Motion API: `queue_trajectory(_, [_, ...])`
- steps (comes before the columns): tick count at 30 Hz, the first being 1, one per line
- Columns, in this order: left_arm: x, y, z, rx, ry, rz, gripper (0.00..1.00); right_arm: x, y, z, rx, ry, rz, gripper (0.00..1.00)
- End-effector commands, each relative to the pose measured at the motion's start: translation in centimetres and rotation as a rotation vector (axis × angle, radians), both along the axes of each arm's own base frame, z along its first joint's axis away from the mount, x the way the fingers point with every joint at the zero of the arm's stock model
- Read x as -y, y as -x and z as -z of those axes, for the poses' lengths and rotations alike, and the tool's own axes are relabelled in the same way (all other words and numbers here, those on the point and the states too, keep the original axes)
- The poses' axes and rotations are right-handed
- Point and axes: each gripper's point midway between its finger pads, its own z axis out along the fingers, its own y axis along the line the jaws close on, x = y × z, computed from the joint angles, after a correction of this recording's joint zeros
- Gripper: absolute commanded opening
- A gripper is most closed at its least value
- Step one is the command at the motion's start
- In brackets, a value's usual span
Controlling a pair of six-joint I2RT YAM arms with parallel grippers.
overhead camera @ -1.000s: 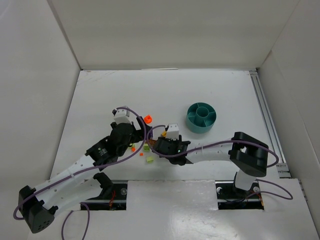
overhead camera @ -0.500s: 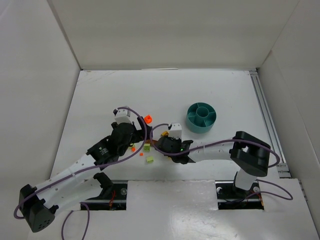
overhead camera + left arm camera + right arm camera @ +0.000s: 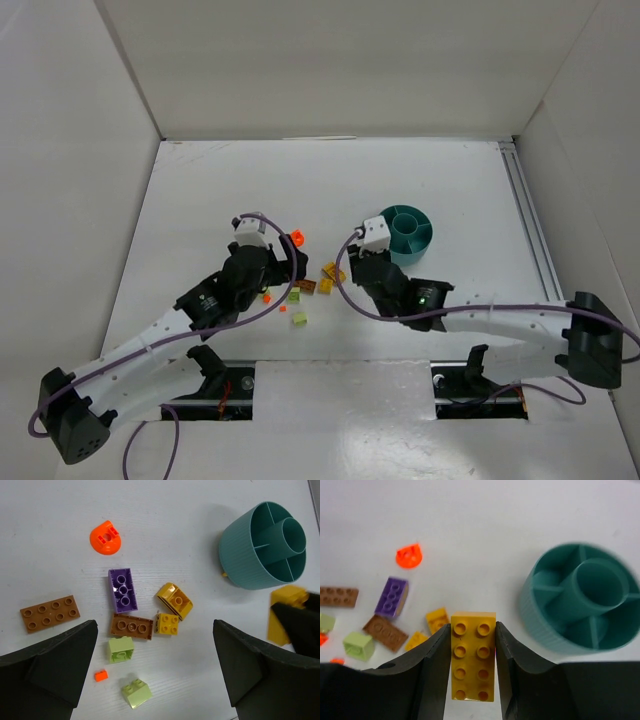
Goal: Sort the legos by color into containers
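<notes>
My right gripper moves outward over the teal tub's rim to its far wedge section on the orange piece's side next, since that section looks empty.
My right gripper [image 3: 472,630] is shut on a yellow two-by-four brick [image 3: 472,660] and holds it above the table, just left of the teal tub [image 3: 582,602]. The tub's wedge compartments look empty. In the top view the right gripper [image 3: 362,258] is beside the tub [image 3: 405,235]. My left gripper [image 3: 155,665] is open and empty over the pile. Under it lie two lime green bricks [image 3: 120,649] [image 3: 136,693], a tiny red-orange brick [image 3: 101,675], a brown brick [image 3: 131,626], a brown plate [image 3: 50,612], two yellow bricks [image 3: 167,624] [image 3: 175,600] and an orange round piece [image 3: 105,537].
A purple brick [image 3: 122,589] lies in the pile between the orange piece and the brown brick. White walls close in the table at the left, back and right. A metal rail [image 3: 530,230] runs along the right edge.
My right gripper has lifted away from the pile and swung up and right to the tub, carrying the yellow brick. The left arm has barely moved.
</notes>
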Motion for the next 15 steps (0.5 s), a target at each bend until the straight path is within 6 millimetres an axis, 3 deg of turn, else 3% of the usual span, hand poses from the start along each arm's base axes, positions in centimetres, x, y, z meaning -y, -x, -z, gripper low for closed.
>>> queue_trajectory(1, [1.1, 0.0, -0.8, 0.043, 0.027, 0.060, 0.99, 2.2, -2.5, -5.3, 0.198, 0.159, -0.023, 0.32])
queue_trajectory(3, [1.1, 0.0, -0.6, 0.043, 0.027, 0.060, 0.99, 3.7, -4.3, -6.0, 0.219, 0.212, -0.027, 0.32])
queue_trajectory(4, [1.3, 0.0, -0.8, 0.052, 0.029, 0.074, 0.99, 3.1, -4.8, -6.1, 0.223, 0.210, -0.091, 0.30])
queue_trajectory(5, [1.4, -0.1, -0.5, 0.049, 0.013, 0.078, 0.99, 3.7, -6.3, -7.0, 0.252, 0.190, -0.087, 0.30])
queue_trajectory(7, [1.7, -0.2, -0.7, 0.055, 0.024, 0.086, 0.99, 3.4, -7.6, -8.4, 0.337, 0.242, -0.208, 0.29])
queue_trajectory(8, [1.9, -0.2, -0.3, 0.049, 0.007, 0.100, 0.99, 1.8, -7.7, -8.6, 0.364, 0.221, -0.330, 0.29])
queue_trajectory(10, [2.1, -0.2, -0.1, 0.047, -0.001, 0.112, 0.99, 2.6, -10.1, -9.7, 0.415, 0.227, -0.363, 0.28])
queue_trajectory(11, [2.2, -0.4, 0.1, 0.048, -0.010, 0.116, 0.99, 1.7, -10.2, -9.7, 0.429, 0.228, -0.444, 0.28])
queue_trajectory(15, [2.5, -0.5, 0.6, 0.039, -0.024, 0.129, 0.99, 1.4, -12.7, -9.5, 0.458, 0.276, -0.525, 0.28])
